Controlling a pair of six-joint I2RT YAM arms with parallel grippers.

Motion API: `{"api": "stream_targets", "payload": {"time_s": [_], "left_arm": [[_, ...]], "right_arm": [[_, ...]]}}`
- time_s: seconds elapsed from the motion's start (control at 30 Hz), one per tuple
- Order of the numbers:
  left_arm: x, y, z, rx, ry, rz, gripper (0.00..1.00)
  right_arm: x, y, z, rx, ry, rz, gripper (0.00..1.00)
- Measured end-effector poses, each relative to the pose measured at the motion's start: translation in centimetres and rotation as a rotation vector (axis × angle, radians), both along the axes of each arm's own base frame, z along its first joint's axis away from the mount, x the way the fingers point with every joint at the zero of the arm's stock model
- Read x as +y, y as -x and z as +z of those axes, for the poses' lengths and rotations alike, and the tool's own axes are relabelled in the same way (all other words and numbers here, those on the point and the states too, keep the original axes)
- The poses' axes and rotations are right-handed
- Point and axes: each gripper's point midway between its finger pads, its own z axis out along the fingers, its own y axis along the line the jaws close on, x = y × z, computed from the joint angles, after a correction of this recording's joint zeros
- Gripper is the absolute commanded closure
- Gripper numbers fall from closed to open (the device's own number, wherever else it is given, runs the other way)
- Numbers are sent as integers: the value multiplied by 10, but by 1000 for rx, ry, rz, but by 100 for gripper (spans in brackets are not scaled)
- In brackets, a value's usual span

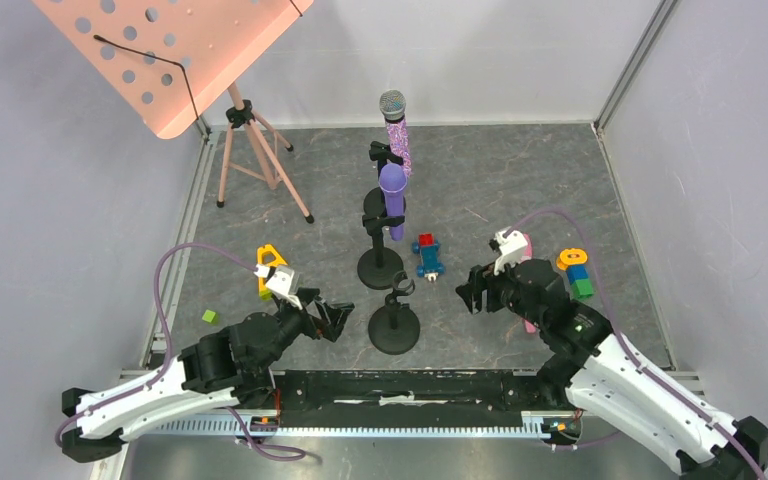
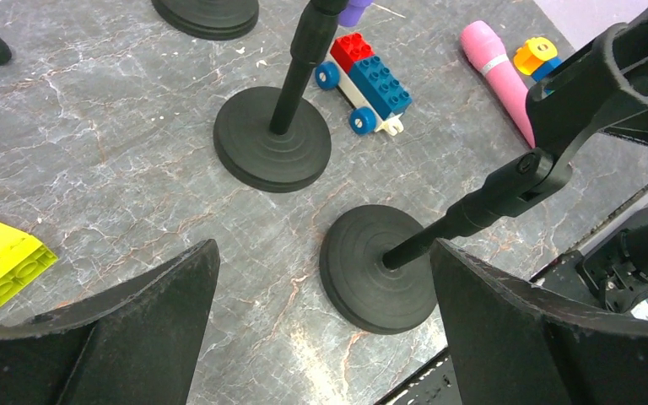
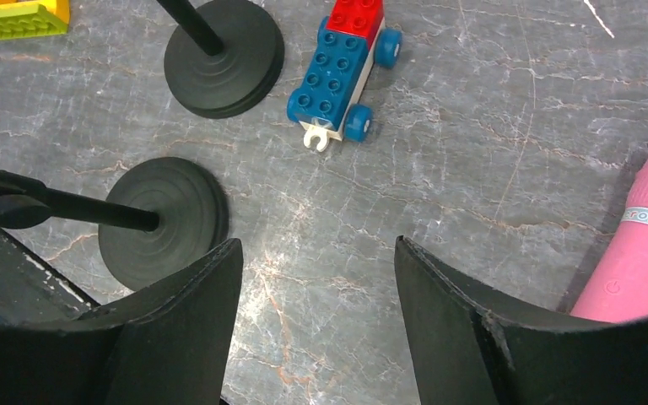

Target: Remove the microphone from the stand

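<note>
The right gripper moves, open, to the left in the top view onto the near stand's upper post point(image 1: 394, 309) point(image 3: 69, 205) next, since its fingers are still clear of the post.
Three black stands stand in a row at the table's middle. The far stand holds a glittery purple microphone point(image 1: 396, 130) with a grey head. The middle stand point(image 1: 380, 268) holds a plain purple microphone point(image 1: 392, 197). The near stand point(image 1: 394, 322) has an empty clip; its base shows in the left wrist view point(image 2: 380, 270) and the right wrist view point(image 3: 164, 221). A pink microphone point(image 3: 641, 249) lies on the table beside my right gripper and shows in the left wrist view point(image 2: 496, 74). My left gripper point(image 1: 335, 319) point(image 2: 322, 253) is open and empty, left of the near stand. My right gripper point(image 1: 469, 290) point(image 3: 316, 245) is open and empty, right of it.
A blue and red brick car point(image 1: 428, 256) point(image 2: 367, 80) point(image 3: 342, 72) sits right of the middle stand. A yellow brick piece point(image 1: 270, 268) and a small green cube point(image 1: 209, 316) lie left. Stacked bricks point(image 1: 576, 272) lie right. A pink music stand point(image 1: 175, 50) rises at the back left.
</note>
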Motion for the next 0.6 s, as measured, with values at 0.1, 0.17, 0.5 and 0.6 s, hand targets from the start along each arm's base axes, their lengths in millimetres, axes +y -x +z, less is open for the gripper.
{"api": "stream_targets", "payload": {"time_s": [0.1,0.17,0.5,0.6], "left_arm": [[1,-1,-3,6,-13,8,0],[2,-1,-4,9,-14,13,0],[5,-1,-13,36,-28,30,0],[5,-1,-15,38,-35,30,0]], "right_arm": [[11,6,-4,-28,8,26,28],[17,15,-12,-45,28,55,28],[82,73,-25,-159,52,316,26],[97,83,-23,-224,18,359,26]]}}
